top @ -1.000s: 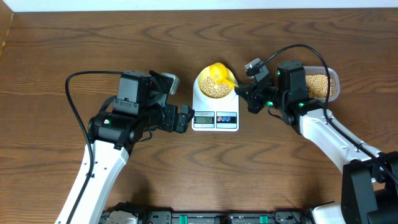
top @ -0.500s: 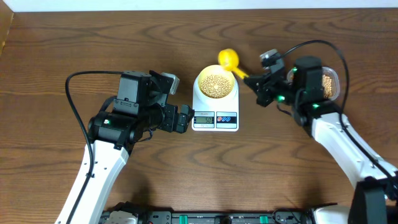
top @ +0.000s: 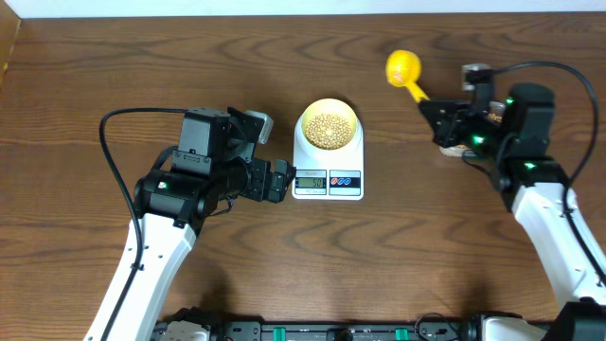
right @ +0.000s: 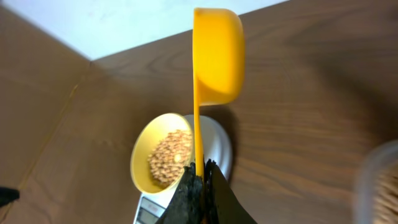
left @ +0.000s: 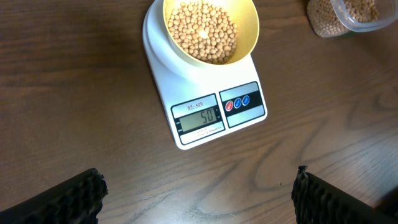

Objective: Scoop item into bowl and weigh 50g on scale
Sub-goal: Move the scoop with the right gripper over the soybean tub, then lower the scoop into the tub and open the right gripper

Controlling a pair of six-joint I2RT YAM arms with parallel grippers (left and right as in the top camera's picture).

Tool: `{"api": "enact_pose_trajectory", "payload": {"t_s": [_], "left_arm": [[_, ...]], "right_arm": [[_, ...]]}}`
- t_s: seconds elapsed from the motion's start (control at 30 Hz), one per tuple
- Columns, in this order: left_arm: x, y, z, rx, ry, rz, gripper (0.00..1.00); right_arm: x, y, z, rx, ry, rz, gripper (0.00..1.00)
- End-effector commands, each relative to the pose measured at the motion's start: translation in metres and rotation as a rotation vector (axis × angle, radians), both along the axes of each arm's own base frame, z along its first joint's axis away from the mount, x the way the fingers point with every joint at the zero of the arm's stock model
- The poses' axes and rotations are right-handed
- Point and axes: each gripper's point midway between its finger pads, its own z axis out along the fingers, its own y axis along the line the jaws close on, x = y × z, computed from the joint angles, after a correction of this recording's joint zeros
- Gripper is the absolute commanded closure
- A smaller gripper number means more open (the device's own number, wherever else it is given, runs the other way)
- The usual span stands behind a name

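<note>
The target weight is already displayed, so the robot's right gripper will next swing to the right in the overhead view to the bean tub, go down and release the scoop [top: 402,67] inside.
The pale yellow bowl [top: 329,125] holds the tan beans [top: 329,127] and stands on the white scale [top: 328,180], whose display [left: 198,117] reads 50. Bowl [left: 211,31] and scale [left: 211,106] also show in the left wrist view, and the bowl [right: 163,160] in the right wrist view. My right gripper [top: 443,121] is shut on the handle of a bright yellow scoop [top: 402,67], held right of the scale and above the table; in the right wrist view the scoop [right: 216,59] looks empty. My left gripper [top: 279,180] is open and empty, just left of the scale.
A clear plastic tub of beans [left: 351,14] shows at the top right of the left wrist view; in the overhead view my right arm hides it. Wood table [top: 379,265] all around, with a pale strip along the far edge.
My right gripper has carried the scoop from over the bowl up and to the right, away from the scale. The left arm has not moved.
</note>
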Motion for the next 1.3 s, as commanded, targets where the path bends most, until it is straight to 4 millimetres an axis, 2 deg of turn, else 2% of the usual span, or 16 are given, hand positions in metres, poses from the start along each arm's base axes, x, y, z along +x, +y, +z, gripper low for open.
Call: {"api": "enact_pose_trajectory", "payload": {"t_s": [0.0,0.13,0.23,0.5,0.7,0.9,1.27], "left_arm": [[0.001,0.002,0.0,0.008,-0.007,-0.001,0.02],[0.001,0.002,0.0,0.008,-0.007,-0.001,0.02],[0.001,0.002,0.0,0.008,-0.007,-0.001,0.02],[0.001,0.002,0.0,0.008,-0.007,-0.001,0.02],[0.001,0.002,0.0,0.008,-0.007,-0.001,0.02],[0.001,0.002,0.0,0.008,-0.007,-0.001,0.02],[0.001,0.002,0.0,0.008,-0.007,-0.001,0.02]], "right_arm": [[-0.005,-0.027,0.007,0.025,0.03,-0.073,0.99],[-0.017,-0.057,0.003,0.035,0.098,-0.158,0.99],[-0.035,-0.082,0.001,0.047,0.166,-0.241,0.99],[-0.056,-0.108,-0.019,0.008,0.266,-0.312,0.99],[-0.066,-0.142,-0.045,-0.161,0.355,-0.467,0.99],[-0.066,-0.146,-0.048,-0.209,0.344,-0.458,0.97],[-0.049,-0.146,-0.077,-0.129,0.431,-0.489,0.99]]}}
